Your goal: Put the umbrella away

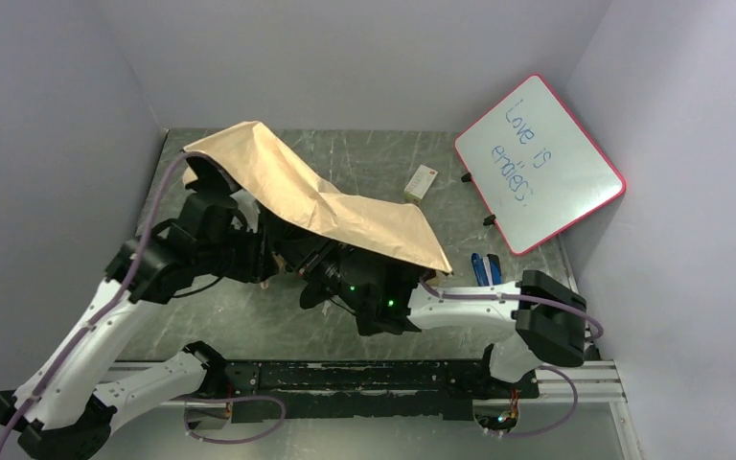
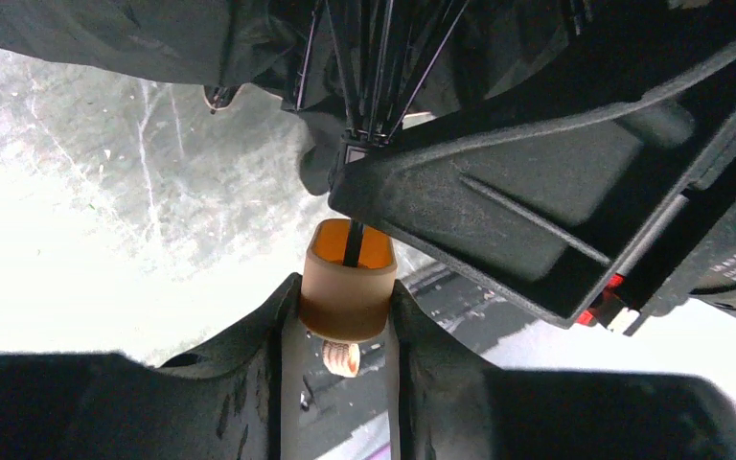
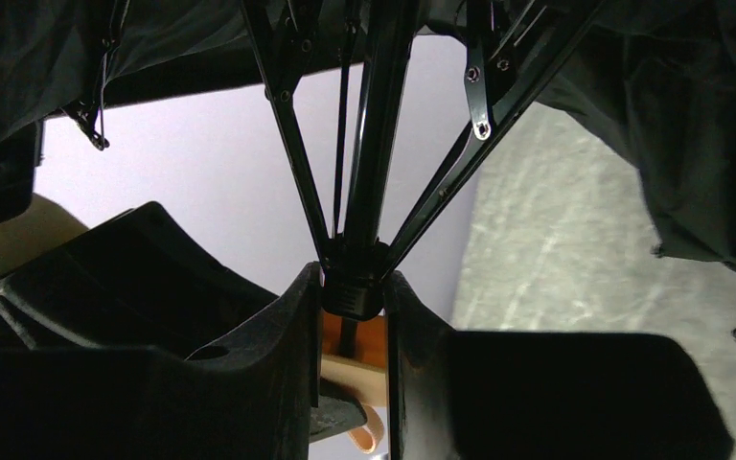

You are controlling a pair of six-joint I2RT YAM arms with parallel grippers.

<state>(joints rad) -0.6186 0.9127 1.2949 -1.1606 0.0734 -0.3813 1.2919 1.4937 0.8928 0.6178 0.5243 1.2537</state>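
Observation:
My left gripper will next lower the short tan-orange handle (image 2: 347,273) toward the bare tabletop below and let go of it while still some way above it, because the umbrella still hangs high above the table.
The umbrella (image 1: 326,203) hangs half open above the table, its tan canopy draped over both grippers in the top view. My left gripper (image 2: 345,295) is shut on the short tan-orange handle (image 2: 347,273), and a tan strap (image 2: 342,357) dangles below it. The thin black shaft (image 2: 353,241) runs from the handle up to the ribs (image 2: 374,67). My right gripper (image 3: 353,280) is shut on the black runner (image 3: 352,292), where the ribs (image 3: 287,144) meet the shaft. The handle (image 3: 362,350) shows just behind it. Black inner fabric (image 3: 690,125) hangs around it.
A pink-framed whiteboard (image 1: 540,163) leans at the back right. A small blue stapler-like object (image 1: 485,268) lies beside the right arm, and a small white box (image 1: 422,181) lies behind the canopy. Walls close in the left, back and right sides.

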